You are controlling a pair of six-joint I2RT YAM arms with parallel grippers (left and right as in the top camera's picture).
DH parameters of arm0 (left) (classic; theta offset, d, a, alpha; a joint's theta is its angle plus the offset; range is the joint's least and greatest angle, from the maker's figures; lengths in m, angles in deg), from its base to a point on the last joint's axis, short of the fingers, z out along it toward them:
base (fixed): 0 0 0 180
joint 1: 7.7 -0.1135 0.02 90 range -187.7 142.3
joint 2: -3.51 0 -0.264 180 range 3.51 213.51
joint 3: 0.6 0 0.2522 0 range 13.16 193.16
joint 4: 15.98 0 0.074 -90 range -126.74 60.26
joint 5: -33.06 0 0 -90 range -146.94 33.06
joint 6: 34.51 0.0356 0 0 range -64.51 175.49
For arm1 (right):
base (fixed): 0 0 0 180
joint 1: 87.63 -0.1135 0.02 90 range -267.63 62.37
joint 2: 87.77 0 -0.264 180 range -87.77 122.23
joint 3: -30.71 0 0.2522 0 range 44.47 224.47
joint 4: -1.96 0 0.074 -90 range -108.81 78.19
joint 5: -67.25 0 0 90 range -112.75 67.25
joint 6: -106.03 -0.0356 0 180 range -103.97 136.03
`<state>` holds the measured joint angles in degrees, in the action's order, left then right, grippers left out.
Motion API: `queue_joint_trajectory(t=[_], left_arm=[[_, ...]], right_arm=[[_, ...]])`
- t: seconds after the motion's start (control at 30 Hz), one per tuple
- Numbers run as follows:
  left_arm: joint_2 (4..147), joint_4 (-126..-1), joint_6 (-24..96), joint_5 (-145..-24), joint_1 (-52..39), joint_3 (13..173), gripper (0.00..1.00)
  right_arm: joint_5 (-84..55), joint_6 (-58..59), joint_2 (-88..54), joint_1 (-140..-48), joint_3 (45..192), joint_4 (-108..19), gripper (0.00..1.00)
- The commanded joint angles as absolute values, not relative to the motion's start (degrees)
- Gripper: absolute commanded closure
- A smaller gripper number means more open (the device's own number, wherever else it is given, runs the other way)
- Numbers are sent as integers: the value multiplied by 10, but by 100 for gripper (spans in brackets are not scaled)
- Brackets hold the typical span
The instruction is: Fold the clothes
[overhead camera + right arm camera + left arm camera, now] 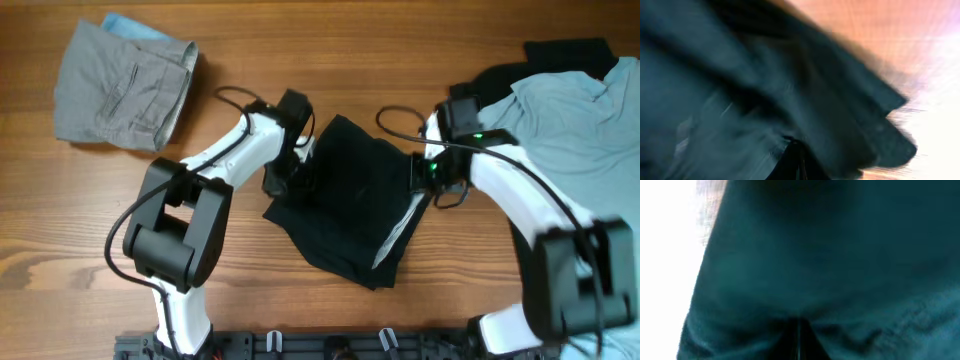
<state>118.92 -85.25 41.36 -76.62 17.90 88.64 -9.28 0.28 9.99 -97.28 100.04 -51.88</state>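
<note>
The left gripper next has to pull the edge of the crumpled black garment outward and toward the folded grey garment, and then let go of the black garment's edge.
A black garment (345,200) lies crumpled in the middle of the table. My left gripper (300,170) is at its left edge and is shut on the cloth, which fills the left wrist view (830,265). My right gripper (425,175) is at its right edge and is shut on the cloth, which fills most of the blurred right wrist view (750,90). A white label or lining (398,232) shows on the garment's right side.
A folded grey garment (120,85) lies at the back left, over a light blue one (135,28). A pale blue-grey shirt (575,110) lies at the right over a black garment (565,55). The table (60,230) is brown wood.
</note>
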Motion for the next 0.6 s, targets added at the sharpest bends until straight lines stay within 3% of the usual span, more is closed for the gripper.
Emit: queue_joint_trajectory(t=[0.0,0.13,0.3,0.47,0.57], left_arm=[[1188,-835,398,-763,175,854,86],[1188,-795,398,-722,174,854,80],[1188,-679,394,-702,166,854,96],[1188,-570,381,-701,145,855,96],[1187,-572,363,-712,124,872,96]], right_arm=[[-135,-90,162,-972,990,-526,96],[-128,-108,174,-972,990,-533,96],[-119,-59,128,-972,1014,-542,95],[-102,-28,19,-972,1043,-553,88],[-91,-19,-55,-972,1047,-545,84]])
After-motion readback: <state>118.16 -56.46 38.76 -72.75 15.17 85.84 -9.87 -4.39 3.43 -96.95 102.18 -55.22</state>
